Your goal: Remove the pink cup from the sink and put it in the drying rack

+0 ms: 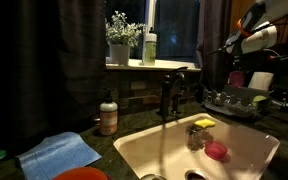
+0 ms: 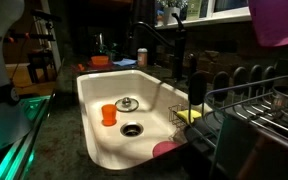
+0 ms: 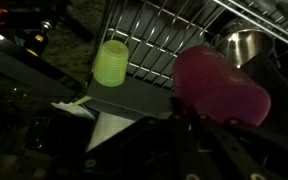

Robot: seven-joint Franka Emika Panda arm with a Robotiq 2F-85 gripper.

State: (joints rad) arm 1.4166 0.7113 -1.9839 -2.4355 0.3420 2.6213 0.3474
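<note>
My gripper lowers the pink cup (image 1: 237, 77) onto the empty wires between the green cup and the metal bowl next. It releases the cup there, since the wires lie below my gripper.
My gripper (image 3: 187, 113) is shut on the pink cup (image 3: 220, 86), which lies tilted in the wrist view above the dark wire drying rack (image 3: 154, 35). In an exterior view the cup (image 1: 237, 77) hangs under the arm just over the rack (image 1: 246, 101). In an exterior view the cup (image 2: 280, 22) fills the top right corner above the rack (image 2: 246, 98). The cream-white sink (image 1: 144, 150) (image 2: 92, 95) with its dark faucet (image 1: 170, 92) lies away from the gripper.
A green cup (image 3: 111, 63) and a metal bowl (image 3: 246, 45) sit in the rack. In the sink are a flat pink-red dish (image 1: 216, 151), a wire holder with a yellow sponge (image 1: 199, 130) and an orange cup (image 2: 108, 114). A soap bottle (image 1: 108, 114) and a blue cloth (image 1: 62, 153) lie on the counter.
</note>
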